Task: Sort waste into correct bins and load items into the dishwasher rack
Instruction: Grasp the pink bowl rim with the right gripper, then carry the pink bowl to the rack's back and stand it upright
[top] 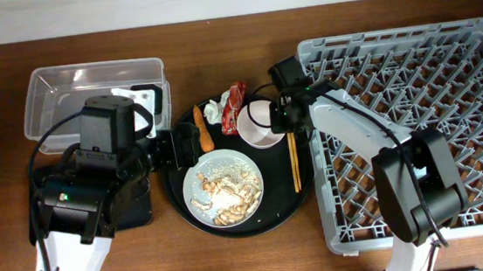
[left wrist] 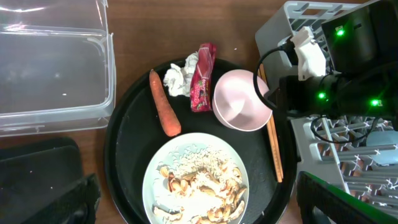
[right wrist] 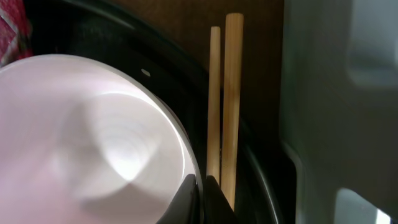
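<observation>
Next, my right gripper needs to rise over the rack's side, tilt the bowl [top: 261,125] down into the rack's far slots and release the bowl's rim, since those slots stand empty.
A white bowl [top: 261,125] stands on the round black tray [top: 282,193]. My right gripper [top: 285,118] is shut on the bowl's right rim, which the right wrist view shows pinched between the fingers [right wrist: 200,186]. Two chopsticks [top: 294,162] lie beside the bowl [right wrist: 93,143]. A carrot [top: 203,128], tissue [top: 214,110] and red wrapper [top: 234,105] lie at the tray's back. A plate [top: 226,160] holds food scraps with rice. My left gripper [left wrist: 196,214] is open and empty above the plate [left wrist: 155,193]. The light-blue cup is in the grey rack.
The clear tub [top: 97,91] stands at the back left. The shallow black tray [top: 141,210] lies mostly under my left arm. The grey rack [top: 446,74] fills the right side, close to the round tray's edge.
</observation>
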Available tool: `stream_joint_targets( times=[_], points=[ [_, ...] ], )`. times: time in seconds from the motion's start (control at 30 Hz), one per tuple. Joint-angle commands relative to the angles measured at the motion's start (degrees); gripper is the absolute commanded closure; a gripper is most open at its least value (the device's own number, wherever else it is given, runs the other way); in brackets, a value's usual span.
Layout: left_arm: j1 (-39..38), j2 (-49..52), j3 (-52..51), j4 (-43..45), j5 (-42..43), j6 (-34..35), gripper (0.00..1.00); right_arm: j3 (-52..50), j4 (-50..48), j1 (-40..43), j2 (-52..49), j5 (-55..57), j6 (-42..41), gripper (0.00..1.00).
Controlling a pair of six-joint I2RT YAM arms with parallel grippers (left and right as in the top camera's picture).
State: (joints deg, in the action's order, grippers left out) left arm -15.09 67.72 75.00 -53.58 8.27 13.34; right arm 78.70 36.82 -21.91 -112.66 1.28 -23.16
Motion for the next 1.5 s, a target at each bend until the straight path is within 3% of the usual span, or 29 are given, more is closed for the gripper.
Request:
stream_joint_targets(
  times=[0.0,0.17,0.23,0.43,0.73,1.03,1.33,1.47],
  points=[
    [-0.3,-0.2,0.7,-0.1,-0.6,0.8,0.01,2.1,1.7,-0.6,4.2,0.8,0.5,0.96],
    [-0.2,-0.2,0.7,-0.1,-0.6,0.8,0.01,4.4,7.1,-0.5,14.7,1.9,3.3,0.96],
    [-0.3,-0.2,0.7,-0.1,-0.6,0.7,0.01,4.4,9.4,-0.5,21.2,7.3,6.1,0.96],
    [-0.2,-0.2,0.7,-0.1,-0.6,0.8,0.01,4.4,15.3,1.0,29.3,47.6,6.4,0.96],
    [-0.3,-0.2,0.7,-0.1,-0.6,0.8,0.01,3.8,13.4,12.0,24.7,61.4,9.3,0.96],
    [-0.2,-0.2,0.7,-0.1,-0.6,0.8,0.01,3.8,7.7,20.9,15.8,62.3,14.4,0.96],
    [-0.2,-0.2,0.7,-0.1,-0.6,0.8,0.01,3.8,7.1,21.4,6.0,74.1,15.5,0.96],
    [-0.2,-0.2,0.7,-0.1,-0.6,0.8,0.01,3.8,7.3,19.7,4.9,71.4,15.5,0.96]
  ],
)
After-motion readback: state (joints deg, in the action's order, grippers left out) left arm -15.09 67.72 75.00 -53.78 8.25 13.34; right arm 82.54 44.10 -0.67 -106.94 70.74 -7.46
